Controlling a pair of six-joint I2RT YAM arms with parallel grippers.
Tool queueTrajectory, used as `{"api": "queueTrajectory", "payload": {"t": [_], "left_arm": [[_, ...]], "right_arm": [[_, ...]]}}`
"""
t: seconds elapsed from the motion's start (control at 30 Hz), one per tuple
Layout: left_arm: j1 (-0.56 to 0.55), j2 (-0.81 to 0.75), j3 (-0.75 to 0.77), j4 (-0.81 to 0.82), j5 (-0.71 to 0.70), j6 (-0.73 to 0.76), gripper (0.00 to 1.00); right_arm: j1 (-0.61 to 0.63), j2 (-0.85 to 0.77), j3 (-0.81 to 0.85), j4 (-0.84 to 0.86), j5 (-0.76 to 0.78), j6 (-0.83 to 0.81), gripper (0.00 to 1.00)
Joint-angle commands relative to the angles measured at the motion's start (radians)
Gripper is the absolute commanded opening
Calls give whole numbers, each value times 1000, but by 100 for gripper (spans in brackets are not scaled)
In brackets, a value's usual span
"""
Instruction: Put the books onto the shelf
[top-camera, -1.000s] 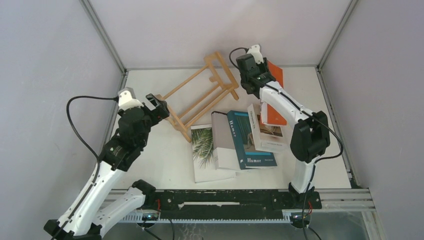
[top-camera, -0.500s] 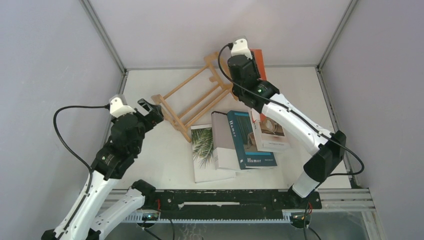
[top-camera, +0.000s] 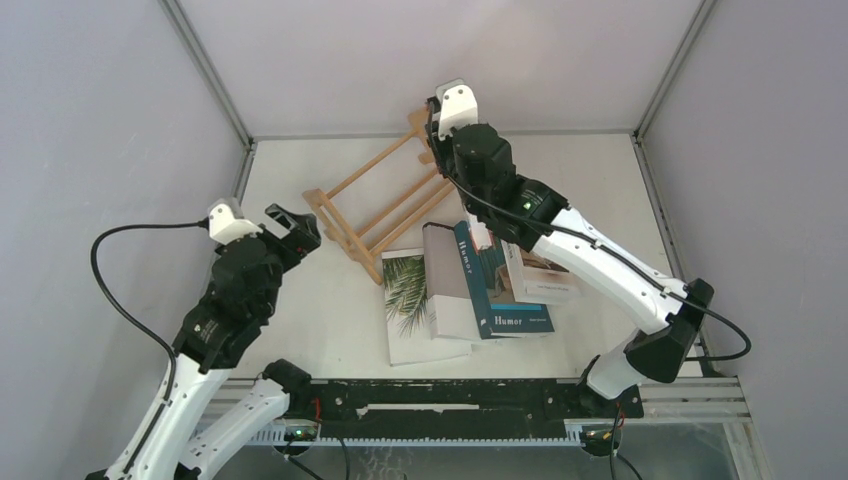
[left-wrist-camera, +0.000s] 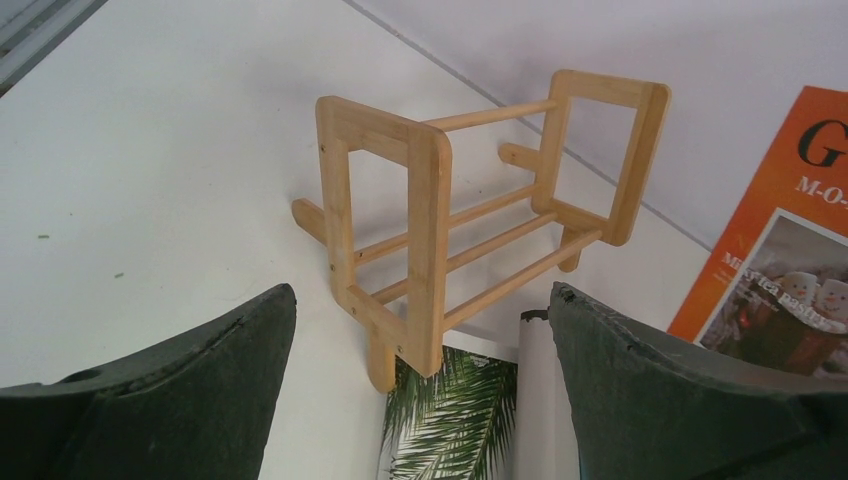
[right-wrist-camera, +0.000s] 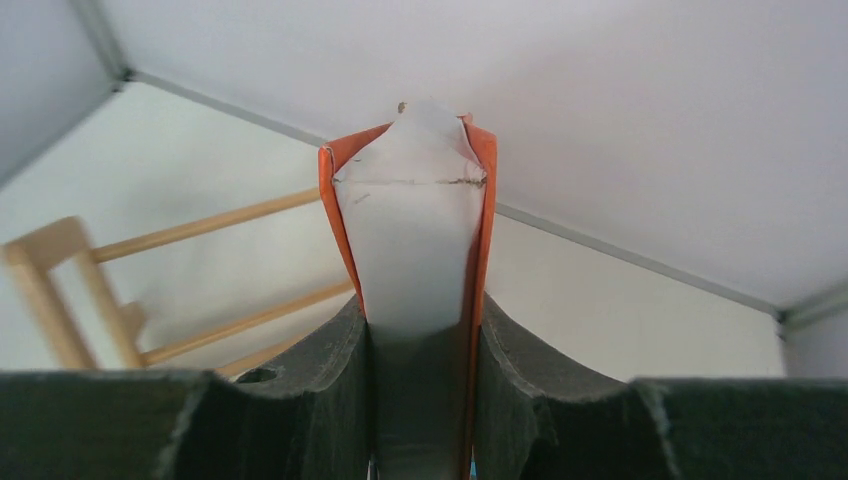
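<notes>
The slats by the shelf's near end frame (top-camera: 371, 224) (right-wrist-camera: 163, 351) are empty, so my right gripper needs to move down and to the left in the top view next and release the book there.
In the right wrist view my right gripper (right-wrist-camera: 420, 310) is shut on the orange-red book (right-wrist-camera: 415, 220), which stands upright edge-on between the fingers. From above, that gripper (top-camera: 440, 125) hovers over the far end of the shelf (top-camera: 390, 195), a light-wood slatted rack lying diagonally. The left wrist view shows the shelf (left-wrist-camera: 470, 230) with the orange-red book (left-wrist-camera: 770, 240) beyond it on the right. My left gripper (top-camera: 297, 222) is open and empty, just off the shelf's near-left end. The palm-leaf book (top-camera: 410, 300), grey-white book (top-camera: 445, 285), teal "Humor" book (top-camera: 505, 290) and cup-picture book (top-camera: 545, 275) lie flat in a row.
Grey walls close in the white table (top-camera: 320, 300) on the left, back and right. A black rail (top-camera: 450, 400) with the arm bases runs along the near edge. The right arm's forearm (top-camera: 600, 265) stretches over the flat books.
My right arm has swung left, carrying the orange-red book from the far right to the shelf's far end. My left arm has drawn back toward the near left, still open.
</notes>
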Motion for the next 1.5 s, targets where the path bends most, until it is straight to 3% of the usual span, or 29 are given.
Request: {"api": "queueTrajectory", "payload": {"t": [0.0, 0.77, 1.23, 1.47], "left_arm": [[-5, -14, 36, -7, -19, -23, 100], [-6, -45, 44, -106, 21, -64, 99], [-5, -38, 57, -101, 37, -74, 99], [-5, -38, 57, -87, 44, -66, 99]], "right_arm": [[32, -25, 21, 114, -165, 56, 37], [47, 198, 97, 399, -465, 215, 36], [81, 447, 344, 329, -486, 206, 36], [85, 508, 368, 286, -479, 184, 36]]}}
